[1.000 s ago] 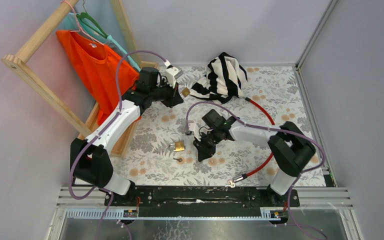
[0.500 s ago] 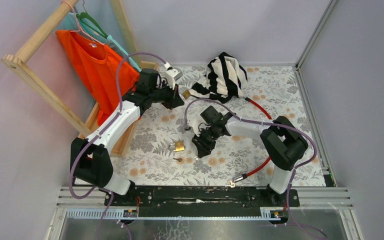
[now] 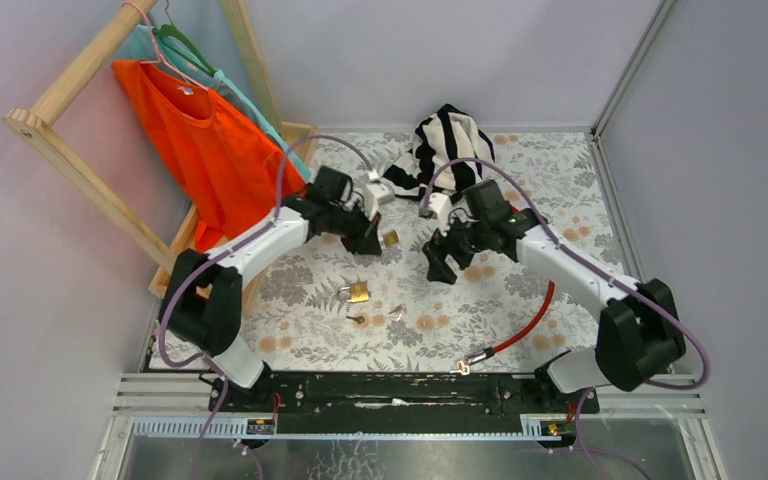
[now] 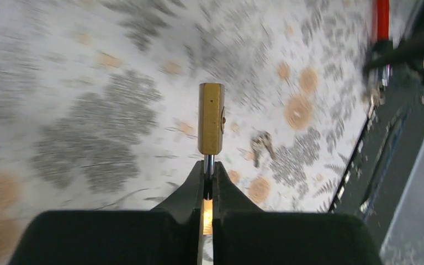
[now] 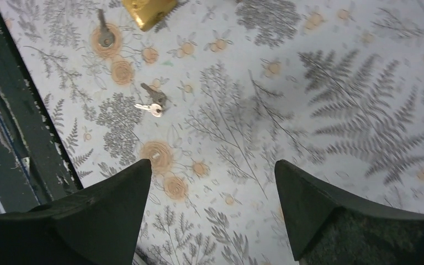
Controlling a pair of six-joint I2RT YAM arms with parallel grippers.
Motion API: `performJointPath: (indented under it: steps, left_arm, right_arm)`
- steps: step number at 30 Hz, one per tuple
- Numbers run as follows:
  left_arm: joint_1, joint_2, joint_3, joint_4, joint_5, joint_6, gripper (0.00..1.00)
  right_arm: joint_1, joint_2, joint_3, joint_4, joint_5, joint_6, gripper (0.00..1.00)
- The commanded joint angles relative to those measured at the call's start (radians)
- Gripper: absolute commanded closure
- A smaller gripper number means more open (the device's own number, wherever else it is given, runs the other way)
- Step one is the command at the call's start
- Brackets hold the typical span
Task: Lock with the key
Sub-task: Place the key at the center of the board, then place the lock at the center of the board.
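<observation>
The bare cloth [image 3: 394, 288] [image 4: 229, 152] beside the second padlock is clear, so my left gripper needs to lower and move back toward the silver key next, onto that spot.
My left gripper [image 3: 378, 236] is shut on the shackle of a brass padlock [image 3: 391, 238], held above the floral cloth. In the left wrist view the padlock [image 4: 211, 117] sticks out edge-on past the gripper [image 4: 208, 165]. My right gripper [image 3: 444, 264] hangs open and empty to the right of it; in its wrist view it [image 5: 212, 165] is spread wide over bare cloth. A silver key [image 3: 397, 313] [image 5: 153, 104] and a dark key [image 3: 358, 320] [image 5: 105, 34] lie on the cloth. A second brass padlock [image 3: 358, 292] [image 5: 146, 10] rests near them.
A striped black-and-white garment [image 3: 450, 150] lies at the back. A red cable [image 3: 522, 325] curves along the right side to a metal plug near the front. A wooden rack with an orange shirt [image 3: 200, 140] stands at the left. The black base rail [image 3: 410, 390] runs along the front.
The right gripper opened, leaving a silver key on the cloth, and swung up and to the right. The left arm carried its padlock right and nearer, towards the middle.
</observation>
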Motion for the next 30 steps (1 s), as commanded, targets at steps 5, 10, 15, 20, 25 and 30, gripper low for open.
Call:
performJointPath:
  steps: [5,10,15,20,25,30]
  left_arm:
    - [-0.171,0.164,0.009,-0.135,0.03,0.116,0.92]
    - [-0.178,0.28,0.091,-0.181,0.055,0.09,0.91]
    - [-0.178,0.345,0.128,-0.219,0.084,0.083,0.85]
    - [-0.176,0.386,0.154,-0.26,0.068,0.087,0.74]
    - [-0.175,0.382,0.155,-0.265,0.013,0.106,0.61]
    - [-0.165,0.35,0.156,-0.265,-0.051,0.119,0.51]
  right_arm:
    - [-0.118,-0.206,-0.085,0.001,0.147,0.035,0.08]
    - [-0.234,-0.224,-0.11,0.019,0.145,0.064,0.07]
    - [-0.289,-0.23,-0.12,0.031,0.145,0.068,0.07]
    - [-0.295,-0.235,-0.128,0.039,0.138,0.065,0.06]
    - [-0.298,-0.235,-0.133,0.04,0.137,0.059,0.06]
    - [-0.298,-0.232,-0.133,0.039,0.131,0.057,0.06]
